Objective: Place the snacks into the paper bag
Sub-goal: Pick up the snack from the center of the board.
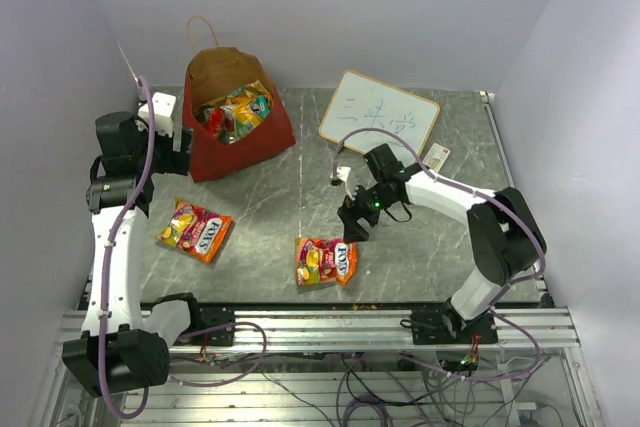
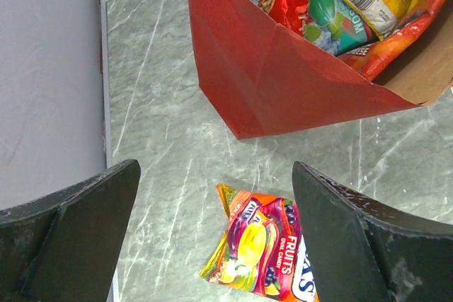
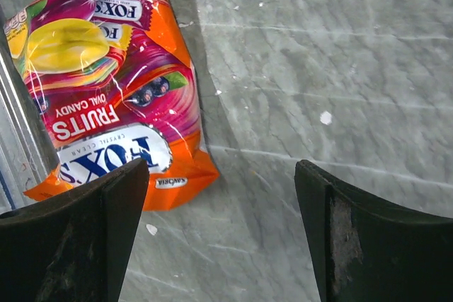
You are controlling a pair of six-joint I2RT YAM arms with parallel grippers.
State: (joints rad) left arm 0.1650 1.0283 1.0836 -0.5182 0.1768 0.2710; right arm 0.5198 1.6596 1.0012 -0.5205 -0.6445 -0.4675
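Next, my right gripper lowers backward and closes at the centre packet's far orange corner (image 1: 352,244) (image 3: 202,174) below and slightly back from it, where the flat seal sticks out.
The red paper bag (image 1: 240,132) stands at the back left, its mouth open and several snack packets (image 1: 236,109) inside; the left wrist view shows its red wall (image 2: 269,76) and the packets (image 2: 333,5). Two orange Fox's candy packets lie flat on the table: one at front left (image 1: 196,230), also in the left wrist view (image 2: 262,245), and one at front centre (image 1: 325,260), also in the right wrist view (image 3: 106,83). My left gripper (image 1: 178,152) (image 2: 216,175) is open and empty beside the bag's left side. My right gripper (image 1: 353,225) (image 3: 221,175) is open and empty, just up and right of the centre packet.
A whiteboard (image 1: 379,114) with writing leans at the back right. A small white box (image 1: 436,156) lies next to it. The table's metal front rail (image 1: 320,322) runs along the near edge. Grey walls close in the left, back and right.
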